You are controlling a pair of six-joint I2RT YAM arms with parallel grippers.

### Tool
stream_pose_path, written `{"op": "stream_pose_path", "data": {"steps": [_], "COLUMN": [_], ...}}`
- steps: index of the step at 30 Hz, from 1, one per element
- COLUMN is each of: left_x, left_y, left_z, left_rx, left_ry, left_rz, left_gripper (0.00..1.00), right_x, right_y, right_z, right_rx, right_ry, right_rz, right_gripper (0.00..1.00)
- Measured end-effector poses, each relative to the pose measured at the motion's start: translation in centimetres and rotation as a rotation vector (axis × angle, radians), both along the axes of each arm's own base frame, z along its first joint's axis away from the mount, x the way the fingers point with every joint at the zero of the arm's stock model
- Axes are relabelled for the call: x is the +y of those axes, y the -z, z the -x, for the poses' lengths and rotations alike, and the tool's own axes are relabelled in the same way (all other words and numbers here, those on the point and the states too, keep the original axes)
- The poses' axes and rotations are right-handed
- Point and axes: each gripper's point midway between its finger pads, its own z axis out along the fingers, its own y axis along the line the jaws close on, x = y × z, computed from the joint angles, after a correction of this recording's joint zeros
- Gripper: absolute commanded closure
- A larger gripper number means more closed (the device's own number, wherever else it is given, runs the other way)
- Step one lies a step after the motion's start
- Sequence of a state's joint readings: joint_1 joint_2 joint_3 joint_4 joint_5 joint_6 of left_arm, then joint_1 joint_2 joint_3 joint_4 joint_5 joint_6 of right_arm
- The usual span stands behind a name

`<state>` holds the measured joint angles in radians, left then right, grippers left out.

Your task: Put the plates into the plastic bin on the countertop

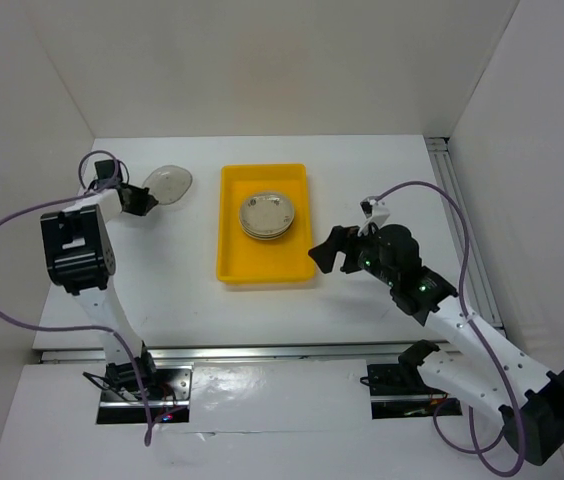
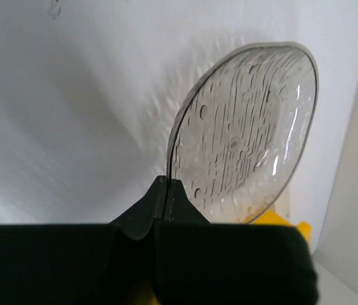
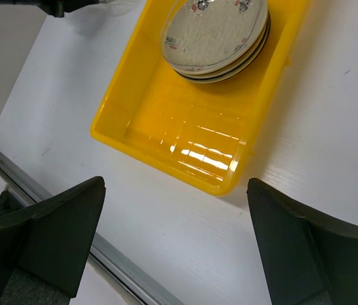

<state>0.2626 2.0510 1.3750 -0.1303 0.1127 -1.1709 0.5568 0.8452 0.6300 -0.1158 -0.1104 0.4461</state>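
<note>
The clear plate is still outside the bin. My left gripper needs to go up, cross over the bin's edge and go down toward the cream plate.
The yellow plastic bin (image 1: 264,224) sits mid-countertop and holds a stack of plates (image 1: 268,214) in its far half, a cream one on top, darker ones under it. The stack also shows in the right wrist view (image 3: 216,35) inside the bin (image 3: 192,136). My left gripper (image 1: 144,198) is shut on the rim of the clear plate (image 1: 169,184), held left of the bin; in the left wrist view the clear plate (image 2: 249,130) stands on edge from the gripper (image 2: 167,190). My right gripper (image 1: 330,253) is open and empty just right of the bin's near corner, and shows open in its own view (image 3: 176,210).
The white countertop (image 1: 162,280) is walled in white on three sides. A metal rail (image 1: 262,352) runs along the near edge, another along the right side (image 1: 467,230). Purple cables loop from both arms.
</note>
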Motion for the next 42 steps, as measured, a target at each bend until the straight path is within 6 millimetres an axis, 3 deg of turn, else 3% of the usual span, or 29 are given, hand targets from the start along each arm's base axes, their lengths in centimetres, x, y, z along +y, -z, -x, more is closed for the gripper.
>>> {"op": "stream_pose_path", "data": {"steps": [4,7,8,11,14,17,20,23,25,35,38,39,42], "left_x": [-0.8,-3.1,-4.7,-11.7,-19.2,-24.3,-26.5,-27.0,-26.8,-26.6,-26.4,-26.4,-26.4], "left_y": [-4.5,-9.9,-11.7,-16.5,-18.5,-17.8,-14.5,-10.7,-9.3,-8.9,-8.8,-8.7,-8.7], "left_z": [2.6,2.8,2.7,1.9,2.0,1.9,2.2,3.5,4.5,4.9,5.0,5.0,5.1], "left_rx": [-0.071,-0.184,-0.222,-0.334,-0.39,-0.382,-0.304,-0.196,-0.147,-0.129,-0.123,-0.122,-0.119], "left_ry": [0.05,0.134,0.178,0.365,0.584,0.756,0.864,0.922,0.943,0.964,0.961,0.961,0.967], "left_rz": [-0.03,-0.099,-0.126,-0.171,-0.181,-0.187,-0.202,-0.204,-0.205,-0.22,-0.225,-0.225,-0.225], "left_gripper": [1.0,1.0,1.0,1.0,1.0,1.0,1.0,1.0,1.0,1.0,0.85,0.71,0.58], "right_x": [-0.4,-0.5,-0.6,-0.6,-0.8,-1.0,-1.2,-1.5,-1.6,-1.8,-1.8,-1.8,-1.8], "right_y": [-0.2,-0.4,-0.4,-0.6,-0.9,-1.1,-1.0,-1.0,-0.9,-0.5,-0.2,-0.2,-0.2], "right_z": [0.2,0.3,0.4,0.5,0.7,1.1,1.5,1.8,1.9,2.2,2.3,2.3,2.3], "right_rx": [-0.003,-0.008,-0.009,-0.013,-0.02,-0.026,-0.02,-0.014,-0.012,0.001,0.008,0.008,0.008], "right_ry": [0.01,0.017,0.017,0.018,0.018,0.017,0.018,0.02,0.021,0.022,0.021,0.021,0.021], "right_rz": [0.003,-0.001,-0.002,-0.008,-0.014,-0.017,-0.013,-0.009,-0.006,0.002,0.006,0.006,0.006], "right_gripper": [0.0,0.0,0.0,0.0,0.0,0.0,0.0,0.0,0.0,0.0,0.0,0.0,0.0]}}
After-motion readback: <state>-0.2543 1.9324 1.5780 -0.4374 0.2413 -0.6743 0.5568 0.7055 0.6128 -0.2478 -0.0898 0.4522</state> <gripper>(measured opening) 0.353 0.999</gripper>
